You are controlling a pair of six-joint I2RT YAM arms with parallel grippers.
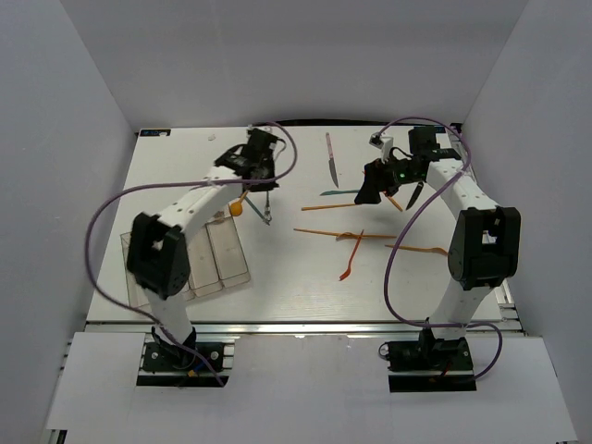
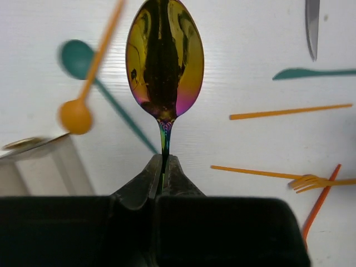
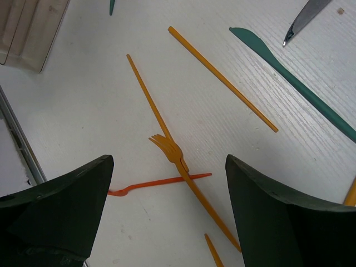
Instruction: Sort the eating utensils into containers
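Observation:
My left gripper moves back over the container by the wall, to the gripper's left in the top view, next. It releases the gold spoon, still above bare table, there.
My left gripper [image 2: 164,167] is shut on the thin handle of the gold metal spoon [image 2: 164,61], whose bowl points away above the table. From above, the left gripper [image 1: 260,182] hangs behind the clear containers [image 1: 208,264]. An orange spoon [image 2: 76,115] and a teal spoon [image 2: 78,55] show blurred beside the container corner [image 2: 50,161]. My right gripper [image 3: 168,167] is open above an orange fork [image 3: 169,149] that crosses a red-orange fork [image 3: 156,184]. Two orange sticks [image 3: 222,78] [image 3: 146,92], a teal knife [image 3: 289,72] and a silver-bladed knife [image 3: 306,16] lie round it.
In the top view the right gripper [image 1: 384,180] hovers at the back right, with the silver-bladed knife [image 1: 330,159] to its left. Loose sticks [image 1: 328,206] and forks [image 1: 350,264] are scattered mid-table. White walls close in the table [image 1: 296,296] on three sides.

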